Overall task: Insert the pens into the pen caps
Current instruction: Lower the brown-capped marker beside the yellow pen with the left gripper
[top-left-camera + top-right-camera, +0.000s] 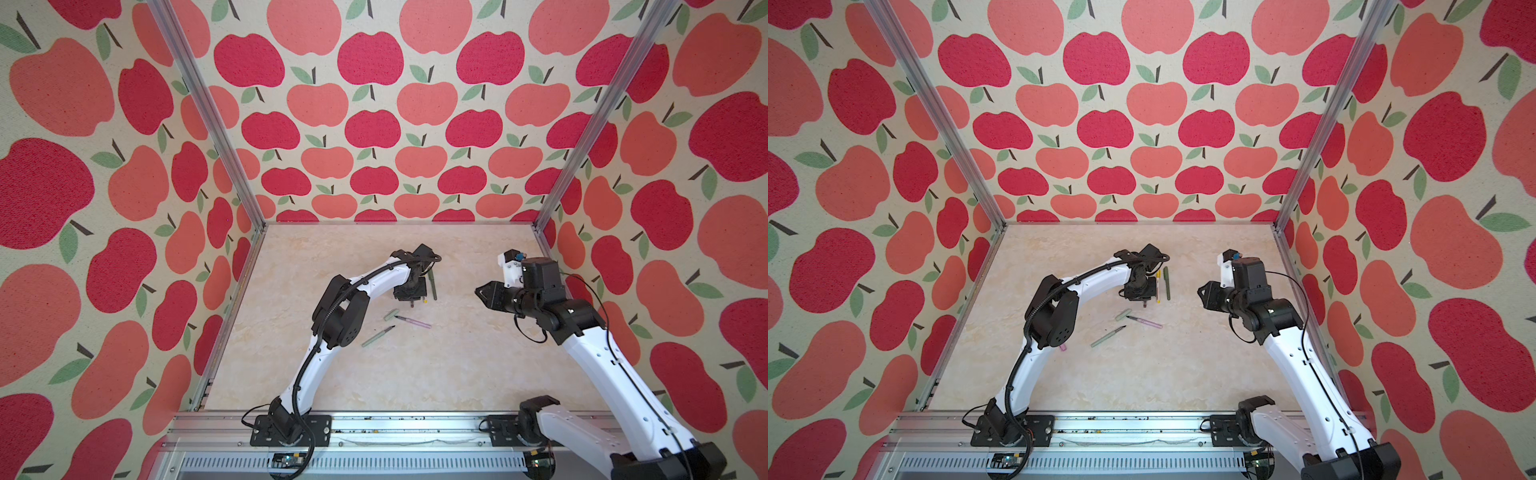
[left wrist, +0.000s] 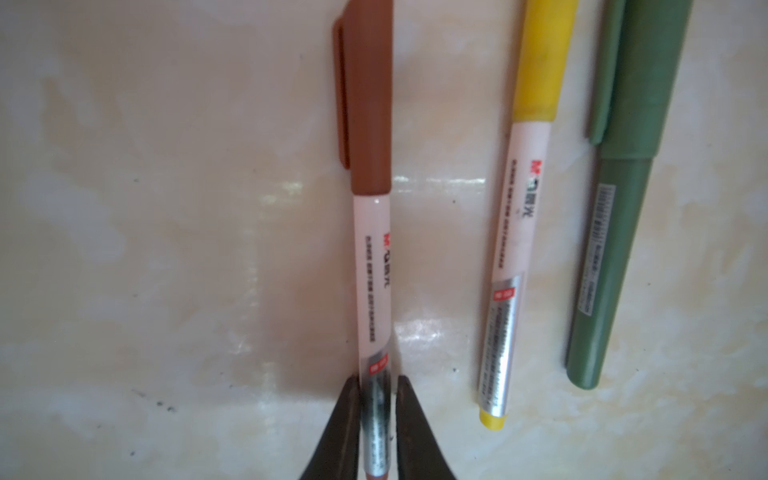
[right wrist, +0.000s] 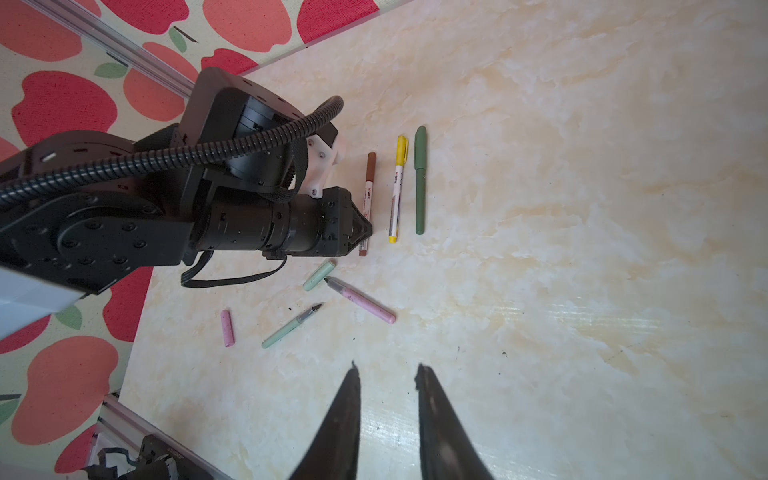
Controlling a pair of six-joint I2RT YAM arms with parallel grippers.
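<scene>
I should move my left gripper outward and toward the yellow-capped pen (image 2: 519,249) next, then release the white pen, because its near end still sits closer to my base than the near end of the yellow-capped pen.
My left gripper (image 2: 377,380) is down on the table with its jaws either side of the tail of a white pen with a brown cap (image 2: 372,270). The two fingers are closed on the pen and hold it between them. Beside it lie a yellow-capped pen (image 2: 519,249) and a capped dark green pen (image 2: 611,249). Nearer the front lie an uncapped pink pen (image 3: 361,300), an uncapped pale green pen (image 3: 291,326), a pale green cap (image 3: 319,275) and a pink cap (image 3: 227,328). My right gripper (image 3: 386,370) hovers open and empty at the right (image 1: 478,291).
The left arm's elbow (image 1: 340,316) hangs over the table's left part and hides the pink cap in a top view. Apple-patterned walls (image 1: 374,124) and aluminium posts (image 1: 544,220) close the table in. A metal rail (image 1: 395,424) runs along the front.
</scene>
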